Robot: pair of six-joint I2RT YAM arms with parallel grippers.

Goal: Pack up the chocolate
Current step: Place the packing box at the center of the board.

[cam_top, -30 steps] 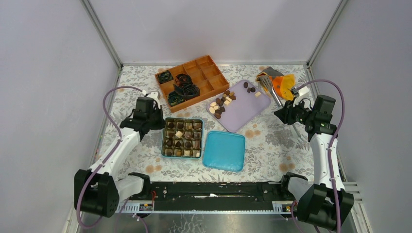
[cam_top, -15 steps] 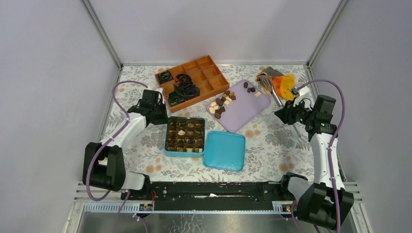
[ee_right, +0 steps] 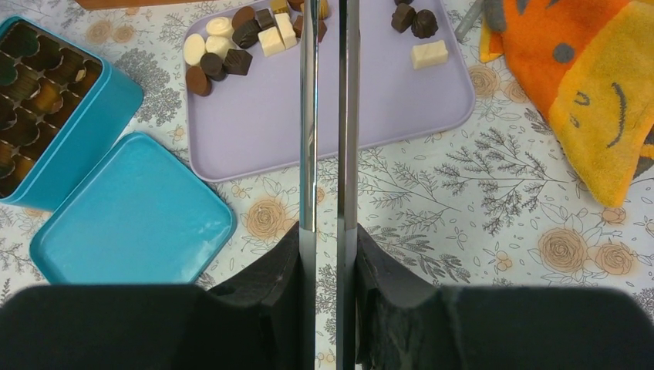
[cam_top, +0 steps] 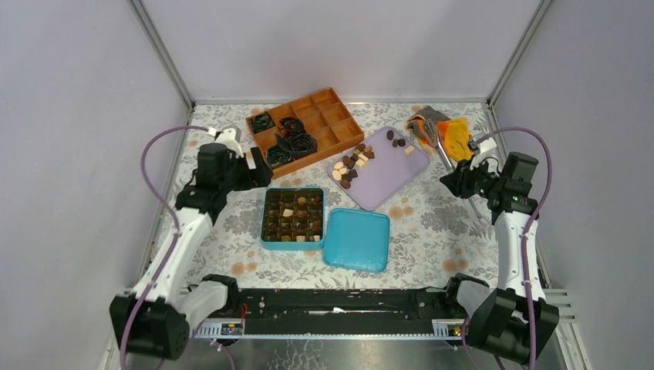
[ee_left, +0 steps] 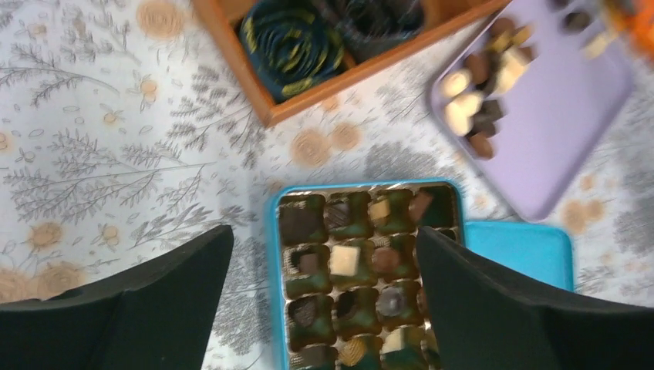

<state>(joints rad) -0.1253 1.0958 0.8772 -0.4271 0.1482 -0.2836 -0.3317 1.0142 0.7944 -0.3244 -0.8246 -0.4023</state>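
The empty patterned tablecloth has open room for the tongs, so my right gripper will next move down and slightly back to it, away from the lavender tray.
Loose chocolate lies on the lavender tray. More chocolate pieces fill cells of the open teal tin. My left gripper hovers open and empty above the tin's far left part. My right gripper is shut on metal tongs, whose two arms reach out over the tray.
The teal lid lies right of the tin. A wooden organiser at the back holds dark rolled-up strips. An orange cloth lies at the back right.
My left gripper was shut at the tin's left edge and now stands wide open, drawn back a little. The tin shifted slightly right. The right arm barely moved.
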